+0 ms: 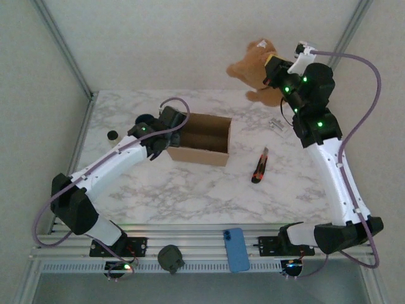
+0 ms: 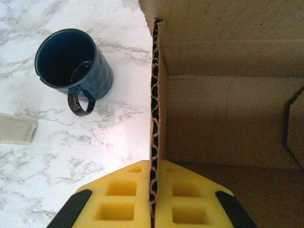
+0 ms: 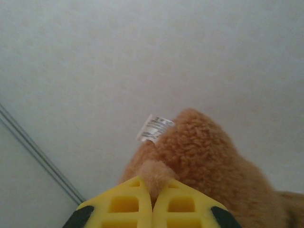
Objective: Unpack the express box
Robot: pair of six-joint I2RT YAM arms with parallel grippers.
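Observation:
The plush toy (image 1: 253, 66) comes down onto the bare tabletop beside the box next. My right gripper then releases the tuft, as that clear patch lies below it.
The express box (image 1: 204, 139), a plain brown open carton, sits mid-table with its flaps up. My left gripper (image 1: 161, 140) is shut on the box's left wall; in the left wrist view the corrugated edge (image 2: 154, 109) runs straight between the yellow pads (image 2: 118, 199) of the left gripper (image 2: 153, 202). The box interior (image 2: 228, 118) looks bare where I see it. My right gripper (image 1: 271, 71) is shut on a tuft of a tan plush toy (image 1: 253, 66), held up high at the back right. A white label (image 3: 154, 128) hangs from the plush toy (image 3: 204, 156) above the right gripper (image 3: 152, 202).
A dark blue mug (image 2: 71, 66) stands left of the box, by my left wrist (image 1: 147, 120). A small pale bottle with a black cap (image 1: 112, 135) stands further left. A red-and-black utility knife (image 1: 259, 166) lies right of the box, with small metal parts (image 1: 276, 123) behind. A blue phone (image 1: 236, 249) rests on the front rail.

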